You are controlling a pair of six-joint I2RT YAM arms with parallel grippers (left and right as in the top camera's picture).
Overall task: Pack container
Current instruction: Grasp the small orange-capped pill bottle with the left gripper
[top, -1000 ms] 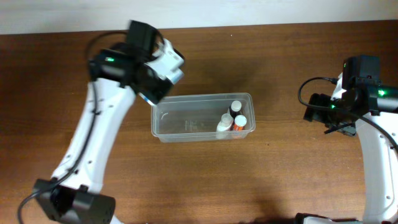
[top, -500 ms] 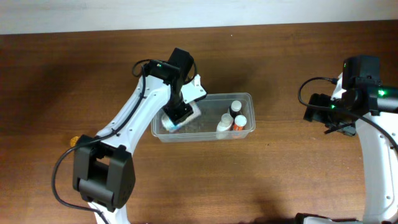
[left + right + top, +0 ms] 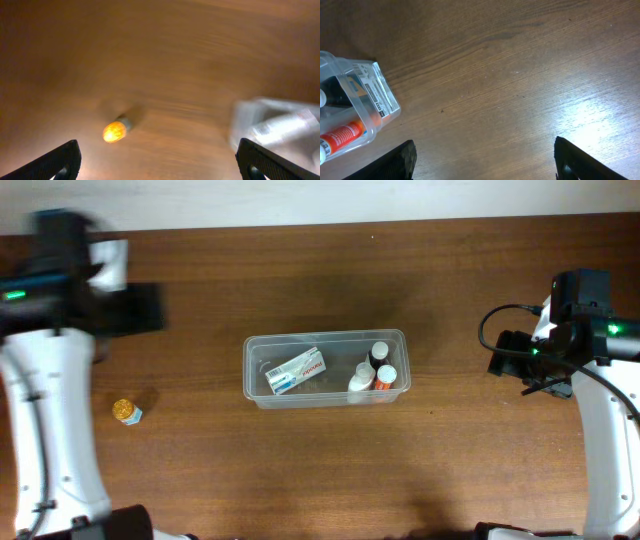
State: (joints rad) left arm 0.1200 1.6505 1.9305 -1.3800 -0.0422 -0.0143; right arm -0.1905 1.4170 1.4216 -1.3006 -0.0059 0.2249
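My left gripper needs to go down and back next, then turn until its open fingers are on both sides of the cap (image 3: 123, 409) (image 3: 114, 132), because the yellow-capped bottle is standing loose outside the container.
The clear container (image 3: 325, 335) sits mid-table. A white box (image 3: 296, 370) lies slanted in its left half, and three small bottles (image 3: 374, 370) crowd its right end. My left gripper (image 3: 159, 160) is open and empty, blurred with motion over bare wood at the far left (image 3: 135, 308). In the left wrist view a small yellow-capped bottle (image 3: 114, 132) lies ahead of it, and the container (image 3: 275, 125) is a blur on the right. My right gripper (image 3: 485, 160) hangs open and empty over the table right of the container (image 3: 340, 67), where an orange-labelled bottle (image 3: 342, 135) shows through the wall.
The yellow-capped bottle (image 3: 126, 412) lies loose on the table at the left, well apart from the container. A pale wall edge runs along the table's far side. The right arm (image 3: 575, 330) stands at the right edge.
The left gripper opened and let the white box go inside the container, then the arm swung away to the far left. The right arm has not moved.
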